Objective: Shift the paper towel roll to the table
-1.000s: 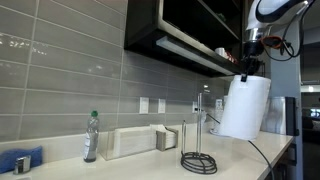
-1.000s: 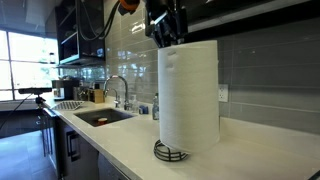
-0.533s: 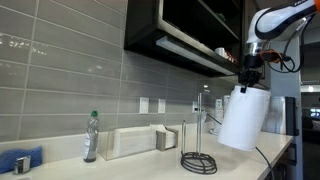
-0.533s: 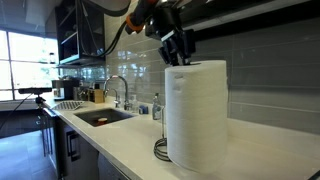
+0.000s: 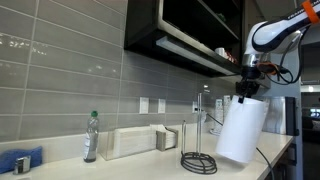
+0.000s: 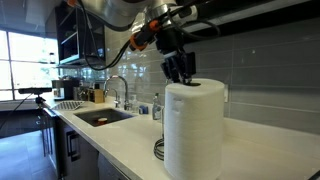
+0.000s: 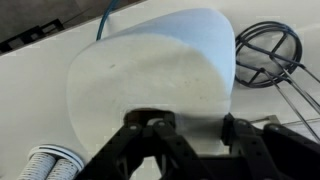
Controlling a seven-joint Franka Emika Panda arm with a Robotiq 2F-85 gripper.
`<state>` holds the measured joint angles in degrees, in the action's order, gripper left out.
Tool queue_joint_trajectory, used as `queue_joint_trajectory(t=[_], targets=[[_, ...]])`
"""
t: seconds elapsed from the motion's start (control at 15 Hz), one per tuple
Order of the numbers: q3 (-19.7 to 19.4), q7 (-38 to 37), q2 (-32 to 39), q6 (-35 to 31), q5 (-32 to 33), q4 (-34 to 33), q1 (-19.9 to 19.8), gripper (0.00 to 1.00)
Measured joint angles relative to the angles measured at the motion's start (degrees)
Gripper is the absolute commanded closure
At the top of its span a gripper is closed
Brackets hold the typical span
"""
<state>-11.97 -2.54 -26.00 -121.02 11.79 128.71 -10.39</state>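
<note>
I need to lower my gripper beside the black wire holder stand next, then let go of the roll (image 5: 240, 131) on the tabletop.
The paper towel roll (image 5: 240, 131) is a fat white cylinder, tilted, hanging from my gripper (image 5: 245, 94) above the cream table (image 5: 150, 166), to the right of the black wire holder stand (image 5: 198, 160). In an exterior view the roll (image 6: 195, 130) fills the foreground, with the gripper (image 6: 181, 74) shut on its top edge. In the wrist view the roll (image 7: 150, 75) hangs below my jaws (image 7: 190, 130), which pinch its top wall; the stand's base ring (image 7: 268, 55) lies at upper right.
A water bottle (image 5: 91, 137), a white napkin dispenser (image 5: 135, 141) and a blue cloth (image 5: 20, 160) stand along the grey tiled wall. Dark cabinets (image 5: 180, 35) hang overhead. A sink with faucet (image 6: 118, 95) lies further down the counter.
My gripper has carried the roll downward toward the table, and the roll now tilts more.
</note>
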Motion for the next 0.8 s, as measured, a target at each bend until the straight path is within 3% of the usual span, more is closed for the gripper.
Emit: queue_joint_trajectory(t=[0.8], targets=[[0.1, 0.6, 3.5, -0.7, -1.4, 0.9, 0.1, 0.82]])
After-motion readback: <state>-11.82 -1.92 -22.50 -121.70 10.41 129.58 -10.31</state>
